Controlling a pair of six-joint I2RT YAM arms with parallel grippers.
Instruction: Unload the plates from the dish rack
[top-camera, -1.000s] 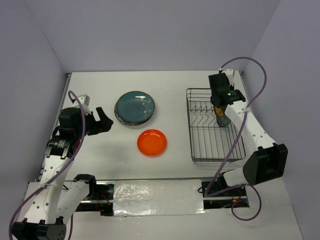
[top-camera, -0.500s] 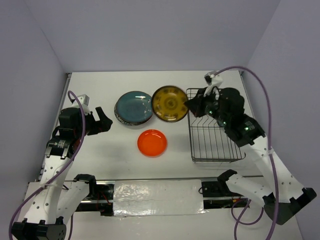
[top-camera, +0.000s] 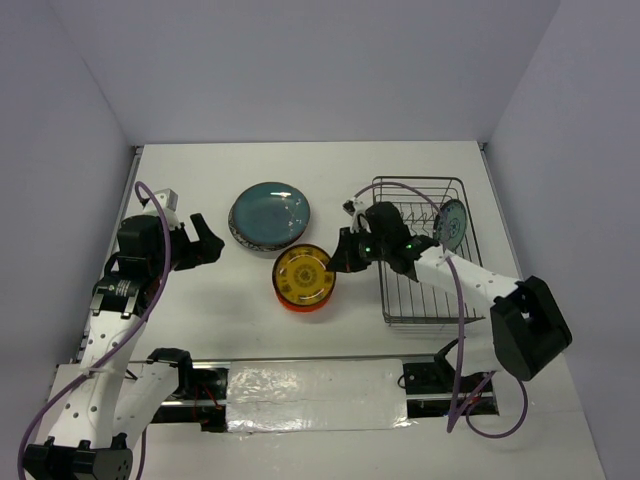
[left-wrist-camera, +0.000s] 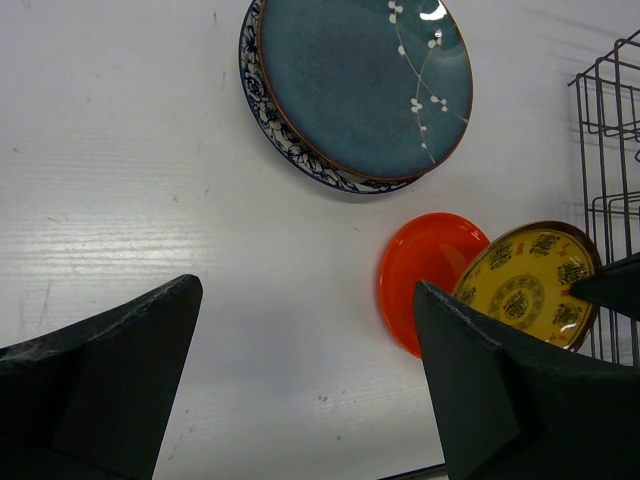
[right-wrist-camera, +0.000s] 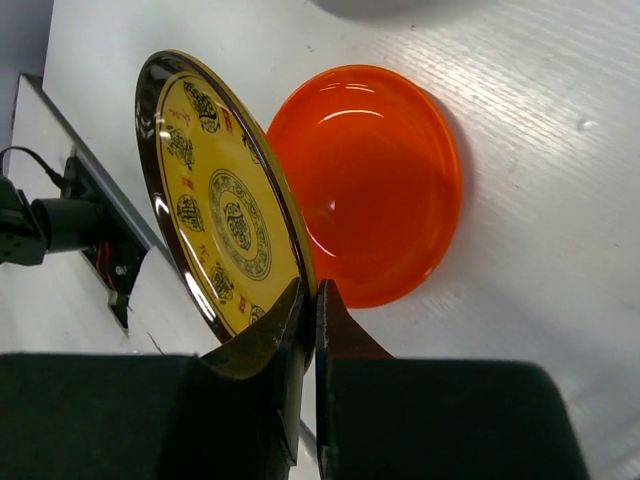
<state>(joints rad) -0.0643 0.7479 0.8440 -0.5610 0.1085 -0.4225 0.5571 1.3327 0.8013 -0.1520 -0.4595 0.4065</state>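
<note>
The yellow patterned plate still hangs tilted, so next my right gripper will lower it onto the middle of the orange plate (right-wrist-camera: 366, 187).
My right gripper (right-wrist-camera: 312, 300) is shut on the rim of a yellow patterned plate with a dark edge (right-wrist-camera: 220, 200). It holds that plate tilted just above the small orange plate (right-wrist-camera: 375, 180) on the table. From above, the yellow plate (top-camera: 303, 273) covers most of the orange plate (top-camera: 308, 300), with the right gripper (top-camera: 340, 262) at its right edge. A stack of large plates, the top one teal, lies behind them. The grey wire dish rack (top-camera: 425, 290) holds one small teal-patterned plate (top-camera: 452, 222) on edge. My left gripper (top-camera: 205, 243) is open and holds nothing, left of the stack.
In the left wrist view the left gripper (left-wrist-camera: 305, 290) hangs over bare white table, with the teal plate (left-wrist-camera: 360, 80) ahead and the rack's corner (left-wrist-camera: 610, 120) at the right. Grey walls close in the table on three sides.
The right arm lifted the yellow plate out of the rack and carried it left and nearer, to above the orange plate. The left arm has not moved.
</note>
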